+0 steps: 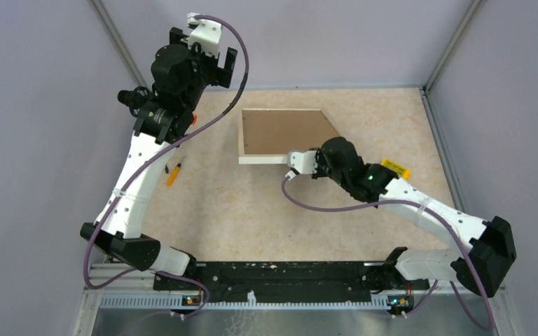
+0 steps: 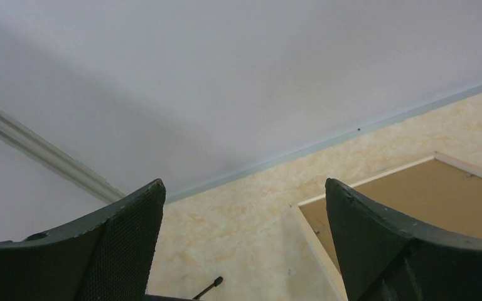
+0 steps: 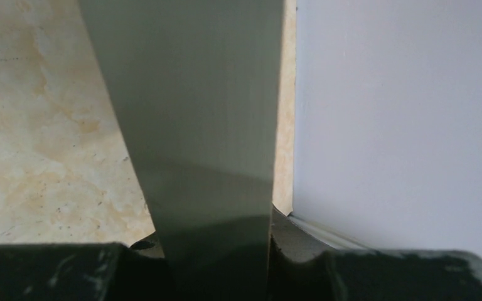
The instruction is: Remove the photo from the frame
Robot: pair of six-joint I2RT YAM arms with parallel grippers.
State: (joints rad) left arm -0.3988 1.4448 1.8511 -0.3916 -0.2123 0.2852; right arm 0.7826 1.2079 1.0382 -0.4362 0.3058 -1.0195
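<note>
I will lower the frame's raised near edge down and back onto the bare tabletop with my right gripper and release it, because the tabletop is below and back from it.
The frame shows its plain brown back and a white near edge, at the table's middle back. My right gripper is shut on its near right edge. In the right wrist view the frame's grey-white edge runs up between the jaws of the right gripper. My left gripper is raised high at the back left, open and empty. In the left wrist view the left gripper points at the back wall, with the frame's corner on the right. The photo is hidden.
An orange and black pen-like tool lies on the table left of the frame; its black tip shows in the left wrist view. A small yellow block lies behind my right arm. Grey walls close the back and sides.
</note>
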